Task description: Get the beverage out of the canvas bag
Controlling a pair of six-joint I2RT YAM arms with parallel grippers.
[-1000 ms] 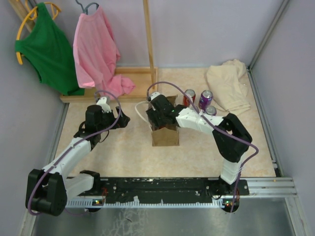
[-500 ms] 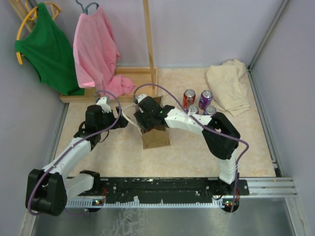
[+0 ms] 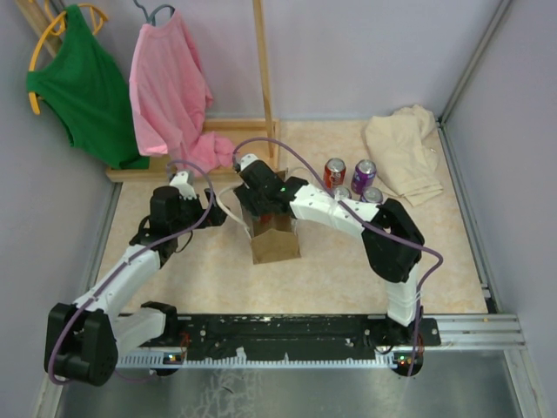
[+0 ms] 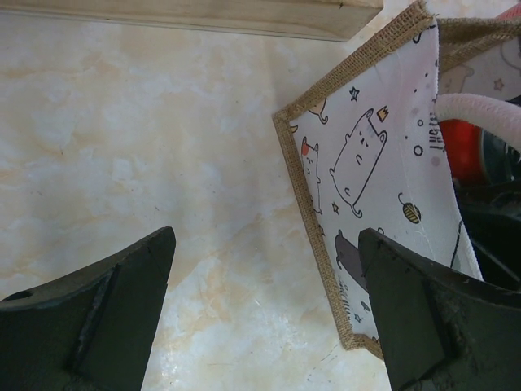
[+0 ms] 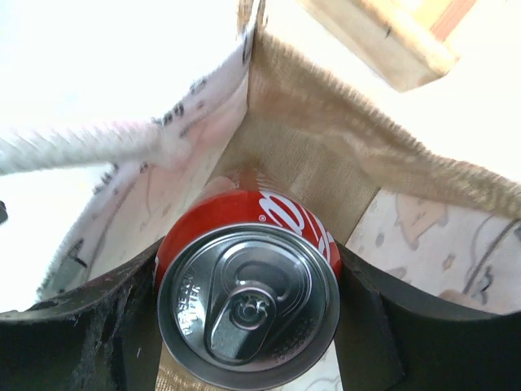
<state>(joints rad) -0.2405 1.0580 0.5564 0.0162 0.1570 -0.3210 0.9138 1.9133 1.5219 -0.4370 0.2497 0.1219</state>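
I need to lift my right gripper from the bag (image 3: 275,246), move it across and lower it to release, because there is empty tabletop by the purple cans, to the right in the top view.
The canvas bag (image 3: 275,246) stands mid-table, tan-brown with white loop handles. Its cartoon-printed lining (image 4: 366,163) shows in the left wrist view. My right gripper (image 3: 261,207) reaches down into the bag's mouth. In the right wrist view the right gripper (image 5: 248,314) is shut on a red beverage can (image 5: 248,301), one finger on each side, with the burlap wall (image 5: 309,155) behind it. A white handle (image 5: 89,142) lies to the left. My left gripper (image 3: 221,212) is open and empty just left of the bag, over bare table (image 4: 264,309). The red can (image 4: 460,151) shows inside the bag.
Several other cans (image 3: 335,171) stand right of the bag at the back. A cream-beige cloth (image 3: 402,150) lies at the back right. A wooden rack base (image 3: 244,131) runs along the back, with a pink shirt (image 3: 170,87) and a green shirt (image 3: 78,78) hanging there.
The right gripper and the bag have shifted left, toward the left gripper, and the right gripper has then moved a little farther back. The left arm has hardly moved.
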